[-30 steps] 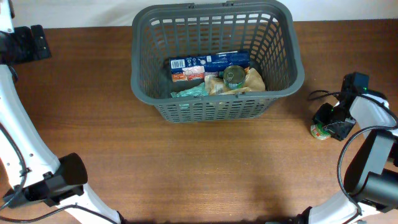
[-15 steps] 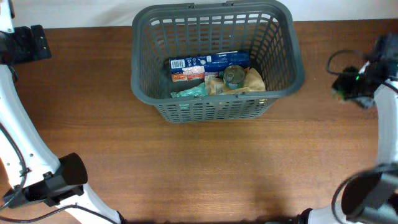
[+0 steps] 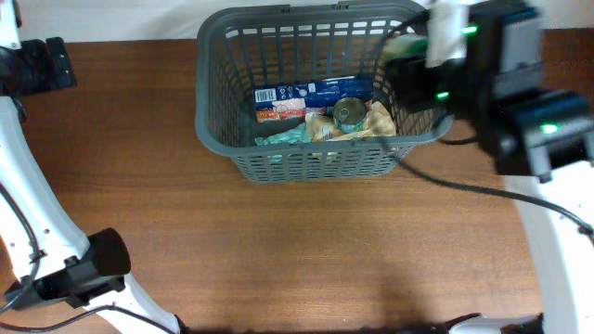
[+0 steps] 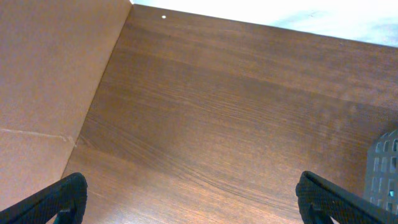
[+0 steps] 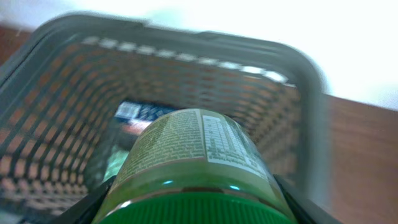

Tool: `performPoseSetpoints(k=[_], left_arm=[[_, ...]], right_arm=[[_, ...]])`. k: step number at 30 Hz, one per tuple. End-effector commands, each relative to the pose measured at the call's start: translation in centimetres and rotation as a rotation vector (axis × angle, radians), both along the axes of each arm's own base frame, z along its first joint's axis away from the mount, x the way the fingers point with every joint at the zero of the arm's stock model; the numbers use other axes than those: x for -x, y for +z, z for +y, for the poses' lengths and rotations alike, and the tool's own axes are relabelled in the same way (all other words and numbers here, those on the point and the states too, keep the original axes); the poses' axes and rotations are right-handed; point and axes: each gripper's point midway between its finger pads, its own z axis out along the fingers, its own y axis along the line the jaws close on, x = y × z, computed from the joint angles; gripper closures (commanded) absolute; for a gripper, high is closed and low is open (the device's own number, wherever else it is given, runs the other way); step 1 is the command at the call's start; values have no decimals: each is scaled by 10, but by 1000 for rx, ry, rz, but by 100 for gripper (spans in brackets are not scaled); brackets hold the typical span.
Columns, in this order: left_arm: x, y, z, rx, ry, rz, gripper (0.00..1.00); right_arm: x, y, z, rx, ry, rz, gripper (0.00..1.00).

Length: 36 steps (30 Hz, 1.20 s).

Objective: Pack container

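The jar goes left in the overhead view with my right gripper to the tan bag's near edge [image 3: 347,136] below it next, then down for release, since that edge lies clear.
The container [image 3: 212,130] is a large dark grey slotted basket at the back middle of the table. It also shows in the right wrist view [image 5: 186,38]. My right gripper [image 5: 198,208] is shut on a green-lidded jar [image 5: 193,149] with a printed label, and holds it in the air at the basket's right rim. In the overhead view the gripper [image 3: 415,57] is blurred above that rim. My left gripper [image 4: 193,200] is open and empty over bare table far to the left.
In the basket lie a blue box [image 3: 311,92], a small tin can [image 3: 350,114], a tan bag [image 3: 379,123] and a teal packet [image 3: 282,137]. A corner of the basket [image 4: 385,168] shows at the right of the left wrist view.
My right gripper has risen from the table at the far right with the jar and swung left to the basket's right rim. The left arm has not moved.
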Motion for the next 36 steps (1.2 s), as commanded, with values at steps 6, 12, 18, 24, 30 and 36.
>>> performPoseSetpoints(k=[6, 12, 18, 24, 30, 36], left_arm=[[-1, -3, 2, 11, 9, 5, 1], [-1, -3, 2, 11, 9, 5, 1], [-1, -3, 2, 11, 9, 5, 1], [-1, -3, 2, 11, 9, 5, 1], [-1, -3, 2, 11, 9, 5, 1], [-1, -3, 2, 11, 9, 5, 1]], right_arm=[[-59, -136, 45, 137, 79, 262, 51], [-68, -226, 55, 179, 106, 469, 52], [-62, -220, 55, 176, 113, 482, 16], [-54, -135, 45, 158, 88, 344, 5], [-41, -40, 5, 212, -47, 152, 5], [-1, 50, -56, 172, -247, -13, 5]])
